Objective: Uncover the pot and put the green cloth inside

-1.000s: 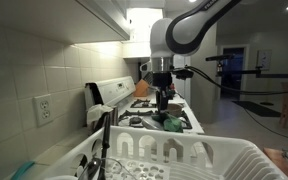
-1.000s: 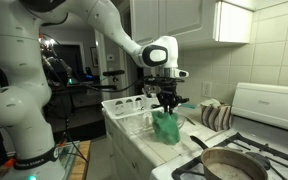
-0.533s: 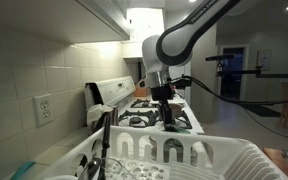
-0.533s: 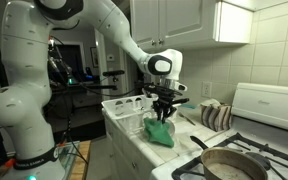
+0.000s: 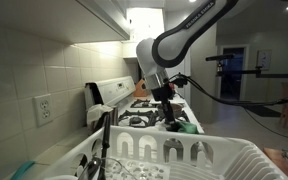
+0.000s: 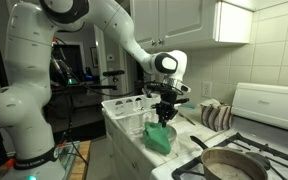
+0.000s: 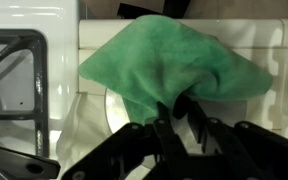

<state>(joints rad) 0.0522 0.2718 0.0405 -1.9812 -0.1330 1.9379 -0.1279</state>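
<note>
My gripper is to move outward toward the tiled wall and the stove, over the bare counter (image 6: 185, 139) beside the stove's grate. That spot is clear, so I should let go of the cloth there.
My gripper (image 6: 164, 114) is shut on the top of the green cloth (image 6: 160, 138), which hangs from it over the white counter between the dish rack and the stove. In the wrist view the cloth (image 7: 174, 62) spreads wide in front of the fingers (image 7: 174, 115), and a round silvery disc (image 7: 114, 112) is held along with it, beneath it. The pot (image 6: 224, 165) stands uncovered on the stove at the lower right, apart from the cloth. In an exterior view the gripper (image 5: 165, 101) hangs over the stove area and the cloth is mostly hidden.
A white dish rack (image 6: 127, 108) stands behind the gripper and fills the foreground in an exterior view (image 5: 184, 155). A striped object (image 6: 216, 116) sits by the white stove back panel (image 6: 269, 100). A black burner grate (image 7: 9, 70) lies left of the cloth. The tiled wall is close.
My gripper has come down a little with the green cloth still in it, bringing the cloth closer to the counter.
</note>
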